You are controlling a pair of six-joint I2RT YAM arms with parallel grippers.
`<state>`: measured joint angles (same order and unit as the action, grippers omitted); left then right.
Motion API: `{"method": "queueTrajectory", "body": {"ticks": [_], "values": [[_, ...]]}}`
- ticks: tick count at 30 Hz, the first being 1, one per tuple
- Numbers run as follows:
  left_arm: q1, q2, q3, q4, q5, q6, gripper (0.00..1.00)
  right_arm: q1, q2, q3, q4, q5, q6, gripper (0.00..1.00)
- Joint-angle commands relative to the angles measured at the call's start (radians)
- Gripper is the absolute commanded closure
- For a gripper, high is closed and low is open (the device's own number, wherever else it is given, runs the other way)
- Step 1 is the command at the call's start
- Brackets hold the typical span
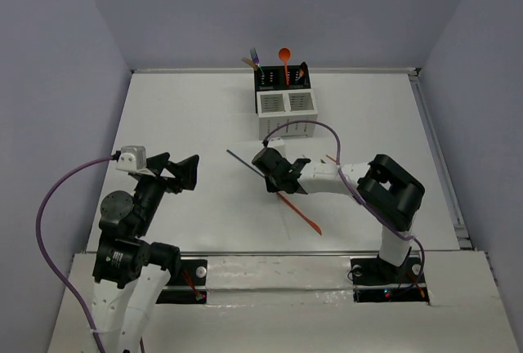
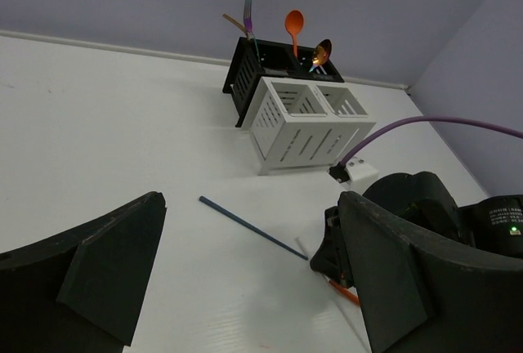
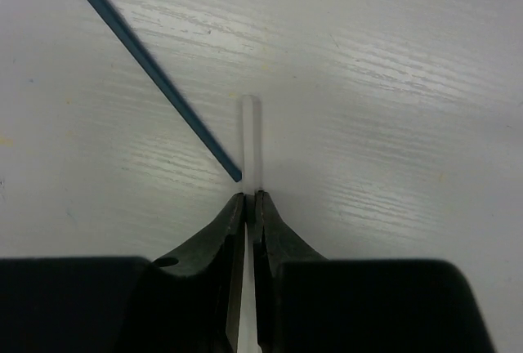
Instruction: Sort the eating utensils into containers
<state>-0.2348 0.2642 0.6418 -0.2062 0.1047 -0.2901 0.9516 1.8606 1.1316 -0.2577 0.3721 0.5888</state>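
Observation:
My right gripper moves up and outward next, tilting the white stick upright. It then releases it into the white holder's section to the right (image 1: 300,101) in the top view, which stands empty.
My right gripper (image 1: 272,170) (image 3: 250,198) is low over the middle of the table, its jaws shut on the end of a thin white stick (image 3: 249,136) that lies on the surface. A dark blue chopstick (image 1: 245,163) (image 3: 147,63) (image 2: 249,227) lies just left of it, its tip beside the white stick. An orange utensil (image 1: 299,213) (image 2: 344,292) lies under the right arm. The containers (image 1: 285,102) (image 2: 304,122) stand at the back; the black rear ones hold an orange spoon (image 1: 283,55) (image 2: 293,23), a fork (image 1: 255,57) and a gold utensil (image 2: 322,51). My left gripper (image 1: 175,170) (image 2: 253,279) is open and empty.
A purple cable (image 1: 315,127) arcs from the right wrist in front of the white holders. The table's raised back rim (image 1: 196,69) and right rim (image 1: 437,149) bound the surface. The right arm's elbow (image 1: 396,189) sits at the right.

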Motion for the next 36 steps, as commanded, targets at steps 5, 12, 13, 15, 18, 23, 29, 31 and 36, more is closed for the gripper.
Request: {"method": "queueTrajectory", "body": {"ticks": [5, 12, 13, 15, 18, 23, 29, 31, 36], "values": [[-0.006, -0.005, 0.012, 0.051, 0.006, 0.0, 0.01, 0.016, -0.032, 0.026, 0.037, 0.077, 0.026, 0.93], [-0.015, -0.006, 0.012, 0.051, 0.006, 0.002, 0.01, 0.016, -0.172, 0.056, 0.075, 0.128, -0.067, 0.93], [-0.015, -0.006, 0.012, 0.05, 0.006, 0.0, 0.01, 0.016, -0.179, 0.065, 0.069, 0.131, -0.075, 0.93], [-0.015, -0.008, 0.013, 0.05, 0.004, 0.002, 0.01, 0.016, -0.202, 0.082, 0.063, 0.139, -0.101, 0.93], [-0.015, -0.008, 0.012, 0.051, 0.003, 0.002, 0.01, -0.008, -0.235, 0.086, 0.126, 0.154, -0.147, 0.93], [-0.015, -0.002, 0.012, 0.051, 0.003, 0.002, 0.01, -0.089, -0.337, 0.112, 0.398, 0.171, -0.322, 0.93], [-0.015, 0.004, 0.013, 0.048, -0.005, 0.002, 0.01, -0.264, -0.325, 0.152, 0.738, 0.18, -0.492, 0.93], [-0.015, 0.012, 0.013, 0.048, -0.005, 0.002, 0.01, -0.322, -0.282, 0.181, 0.817, 0.175, -0.54, 0.93], [-0.015, 0.023, 0.013, 0.048, -0.007, 0.003, 0.01, -0.419, -0.157, 0.238, 1.074, 0.183, -0.577, 0.93]]}}
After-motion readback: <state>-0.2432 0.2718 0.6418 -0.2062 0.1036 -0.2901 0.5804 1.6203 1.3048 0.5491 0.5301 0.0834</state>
